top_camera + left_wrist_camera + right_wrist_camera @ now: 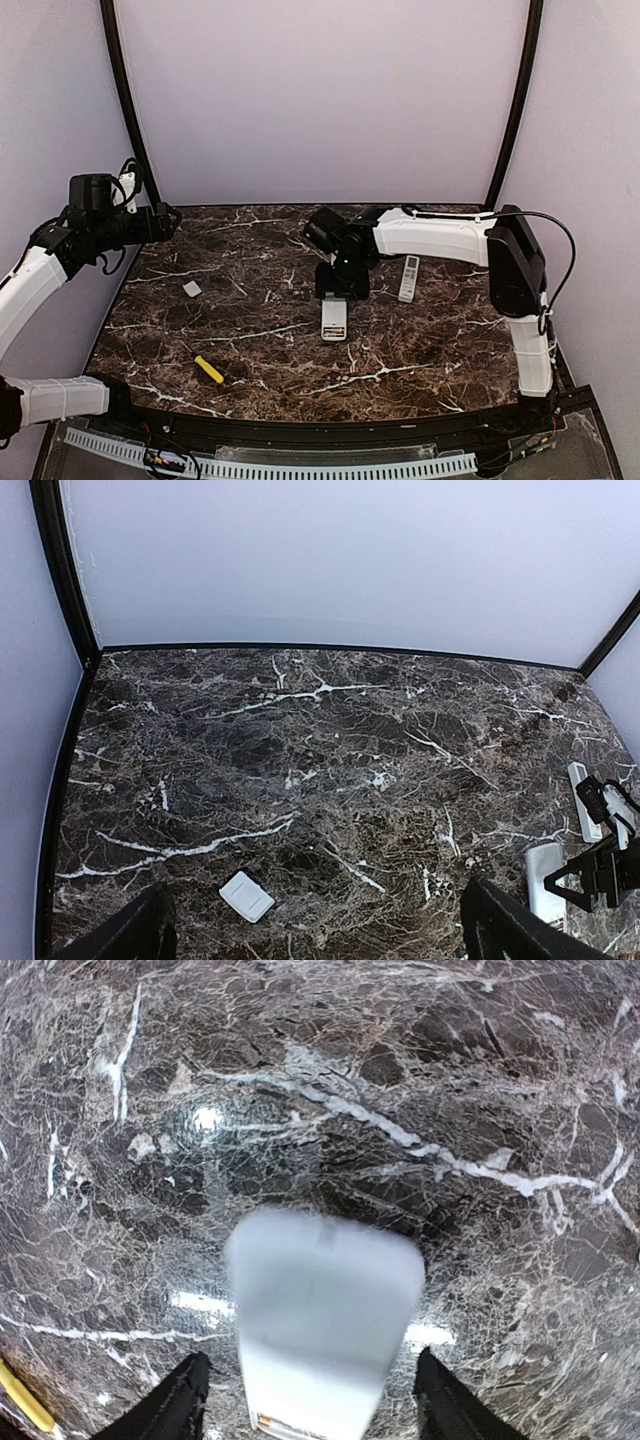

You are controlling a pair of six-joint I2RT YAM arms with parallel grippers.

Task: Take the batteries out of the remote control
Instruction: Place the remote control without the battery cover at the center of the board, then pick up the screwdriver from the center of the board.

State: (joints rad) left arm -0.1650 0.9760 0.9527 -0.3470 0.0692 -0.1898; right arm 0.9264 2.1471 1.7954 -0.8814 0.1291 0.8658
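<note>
I will next move my left gripper down and back toward the base, onto the screwdriver's thin shaft (189, 349), because the screwdriver is lying on the table below my raised, empty fingers.
A white remote control (333, 320), just let go by my right gripper, is dropping onto the dark marble table (260, 330), near its middle. My right gripper (338, 292) hangs right over its far end. In the right wrist view the remote (320, 1310) is blurred and close between the black fingertips (178, 1400), with a gap on each side, so the right gripper (312, 1412) is open. Batteries show at the remote's near end, in its open compartment. My left gripper (165, 222) is raised at the far left, and it (325, 940) stands wide open with nothing in it.
A second white remote (409, 278) lies right of the first. A small flat white cover (192, 288) rests on the left side, seen below the left gripper (246, 895). A yellow-handled screwdriver (209, 369) lies near the front left. Walls enclose the table on three sides.
</note>
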